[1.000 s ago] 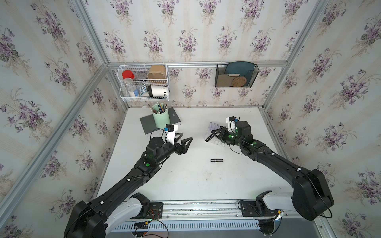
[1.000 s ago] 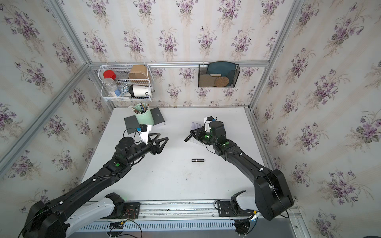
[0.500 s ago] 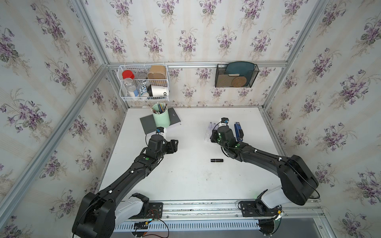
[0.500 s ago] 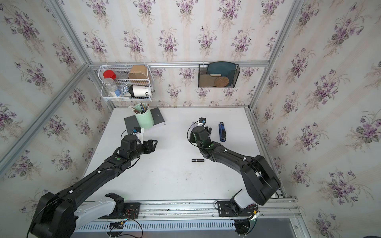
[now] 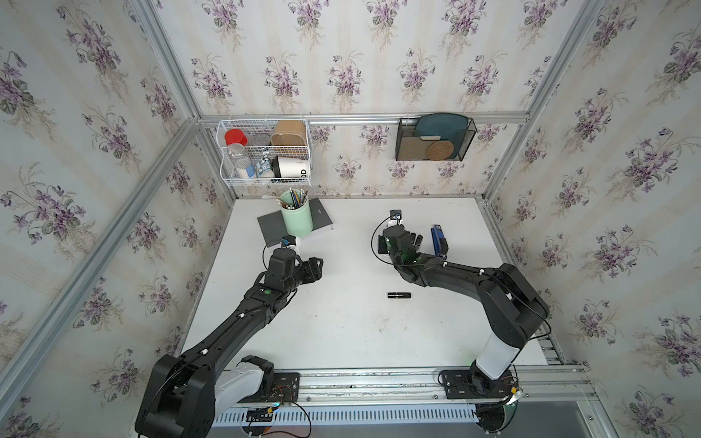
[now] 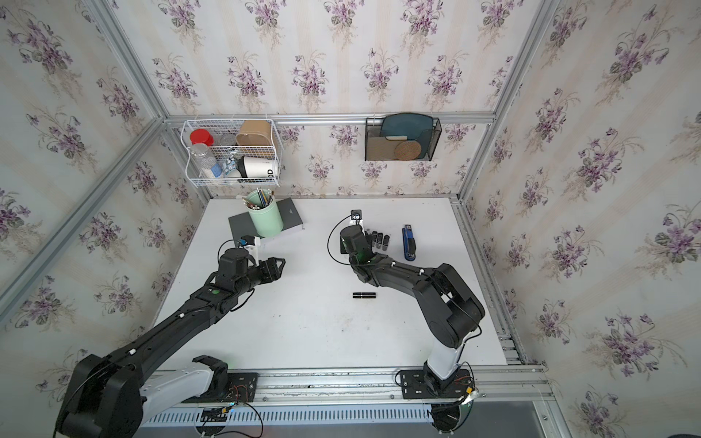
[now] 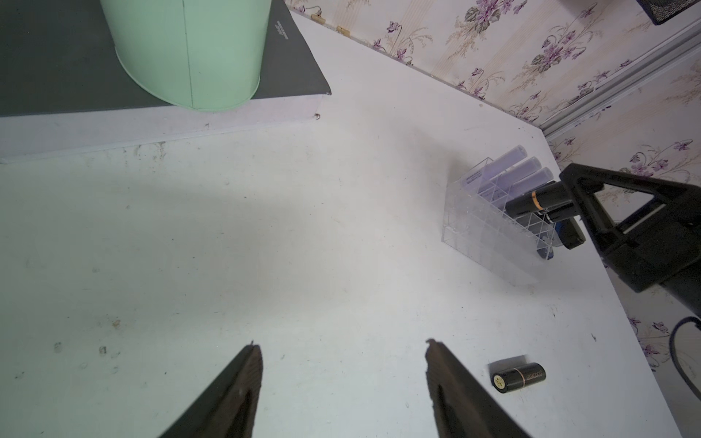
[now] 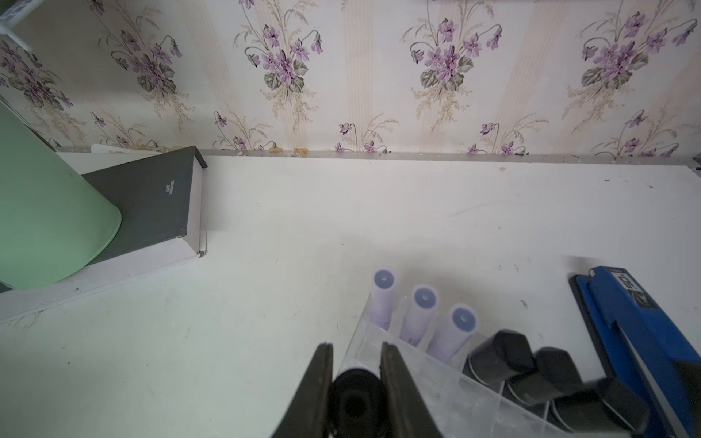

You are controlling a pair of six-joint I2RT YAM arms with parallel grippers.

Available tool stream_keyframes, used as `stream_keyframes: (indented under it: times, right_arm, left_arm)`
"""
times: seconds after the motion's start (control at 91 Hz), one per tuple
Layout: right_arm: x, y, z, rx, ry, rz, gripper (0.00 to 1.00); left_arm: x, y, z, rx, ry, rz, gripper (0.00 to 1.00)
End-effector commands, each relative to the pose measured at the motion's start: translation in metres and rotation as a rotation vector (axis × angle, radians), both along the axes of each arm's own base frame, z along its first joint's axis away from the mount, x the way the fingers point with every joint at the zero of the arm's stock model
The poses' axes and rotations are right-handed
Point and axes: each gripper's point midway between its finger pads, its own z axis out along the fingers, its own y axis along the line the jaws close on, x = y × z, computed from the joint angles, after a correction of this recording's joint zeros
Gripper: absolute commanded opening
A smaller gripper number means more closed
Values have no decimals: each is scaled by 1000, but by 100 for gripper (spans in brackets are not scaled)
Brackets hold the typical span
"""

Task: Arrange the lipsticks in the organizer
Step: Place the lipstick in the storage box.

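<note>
My right gripper will next move slightly outward and down and release the upright black lipstick in the organizer's end cell beside the lilac lipsticks, because that cell is empty.
My right gripper [image 8: 356, 345] is shut on a black lipstick [image 8: 356, 402], held upright over the near-left corner of the clear organizer [image 8: 413, 364]. The left wrist view shows that lipstick [image 7: 538, 203] with its lower end at the organizer's [image 7: 489, 235] top; whether it is inside a cell I cannot tell. Three lilac lipsticks [image 8: 419, 314] and three black ones [image 8: 500, 356] stand in cells. Another black lipstick [image 5: 399, 295] [image 6: 364, 295] [image 7: 519, 377] lies on the table. My left gripper [image 7: 342, 345] [image 5: 316, 265] is open and empty, left of that lipstick.
A blue stapler [image 5: 438, 240] [image 8: 645, 333] lies just right of the organizer. A mint-green pen cup [image 5: 296, 218] stands on a dark flat box [image 5: 271, 231] at the back left. A white wire basket [image 5: 265, 151] and a black mesh holder [image 5: 434, 138] hang on the back wall.
My right gripper has turned from holding the black lipstick sideways to holding it upright over the organizer. My left gripper has drawn back to the left, its jaws slightly narrower.
</note>
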Motion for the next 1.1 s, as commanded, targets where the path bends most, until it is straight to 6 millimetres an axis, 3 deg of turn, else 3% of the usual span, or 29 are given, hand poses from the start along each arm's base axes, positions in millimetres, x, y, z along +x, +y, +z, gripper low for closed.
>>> stream_keyframes:
  times: [0.0,0.429,0.769,1.088]
  right_arm:
    - [8,2,7,-26,-44,-7,11]
    - [29,-1,-8,-37,-38,-27,11]
    - [32,-1,-14,-32,-37,-31,11]
    - [30,-5,-32,-47,-6,-37,12]
  left_arm:
    - [-1,-2,-1,-7,6,-11,72]
    - [-2,-3,-5,-12,20,-19,72]
    - [-4,-5,-6,-15,29,-30,71]
    - [-4,-4,-4,-18,25,-26,71]
